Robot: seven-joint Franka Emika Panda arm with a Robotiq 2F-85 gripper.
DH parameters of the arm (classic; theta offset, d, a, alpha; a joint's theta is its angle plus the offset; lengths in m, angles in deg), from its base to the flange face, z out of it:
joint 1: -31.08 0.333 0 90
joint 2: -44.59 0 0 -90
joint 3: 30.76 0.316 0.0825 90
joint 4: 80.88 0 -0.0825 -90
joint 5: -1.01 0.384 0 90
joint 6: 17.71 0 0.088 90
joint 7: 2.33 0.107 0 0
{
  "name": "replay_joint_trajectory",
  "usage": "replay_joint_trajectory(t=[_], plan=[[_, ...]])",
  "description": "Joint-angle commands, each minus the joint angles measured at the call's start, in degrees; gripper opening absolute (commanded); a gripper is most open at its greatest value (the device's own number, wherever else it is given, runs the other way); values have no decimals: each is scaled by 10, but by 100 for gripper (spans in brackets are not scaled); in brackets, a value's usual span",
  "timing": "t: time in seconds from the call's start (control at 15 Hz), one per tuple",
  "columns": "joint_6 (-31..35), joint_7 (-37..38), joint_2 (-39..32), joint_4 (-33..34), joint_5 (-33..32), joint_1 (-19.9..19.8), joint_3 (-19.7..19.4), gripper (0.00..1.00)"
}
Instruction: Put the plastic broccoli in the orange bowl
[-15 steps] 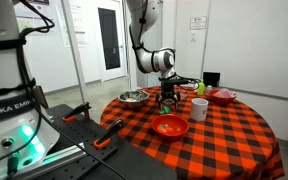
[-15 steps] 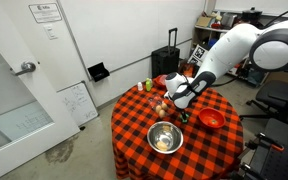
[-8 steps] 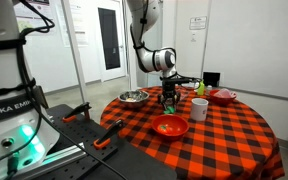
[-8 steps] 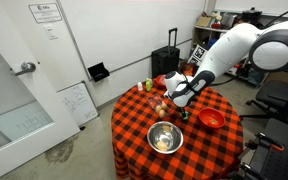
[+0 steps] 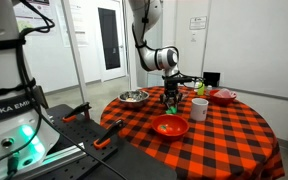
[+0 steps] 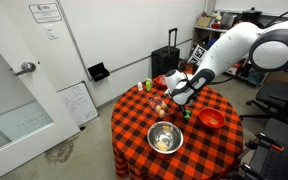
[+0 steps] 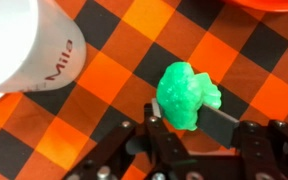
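Observation:
The rim of the orange bowl [image 7: 270, 4] stands above the cloth, so next I will move my gripper up and across to the bowl, then down inside to release the broccoli [image 7: 187, 93].
The plastic broccoli [image 7: 187, 93], a small bright green lumpy piece, sits between my gripper's [image 7: 189, 126] two dark fingers in the wrist view. The fingers press against both its sides, low over the red-and-black checked tablecloth. In both exterior views the gripper [image 5: 170, 100] [image 6: 181, 106] points down at the middle of the round table. The orange bowl [image 5: 170, 126] [image 6: 212, 119] stands on the cloth a short way from the gripper, and its rim [image 7: 274, 4] shows at the top right of the wrist view.
A white cup [image 7: 24, 50] [image 5: 199, 108] stands close beside the gripper. A steel bowl [image 5: 134, 97] [image 6: 164, 137] and a dark-red bowl [image 5: 222, 96] share the table. A yellow-green bottle [image 6: 150, 85] stands near the far edge.
The jaws have closed from wide open onto the broccoli. The arm has hardly shifted over the table.

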Motion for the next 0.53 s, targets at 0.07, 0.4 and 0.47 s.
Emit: replay_joint_trajectory(t=[0.07, 0.4, 0.47], plan=[[-41, -31, 56, -17, 20, -42, 16, 14], [-120, -144, 142, -49, 82, -118, 51, 14], [-142, -182, 160, -54, 104, -136, 59, 14]])
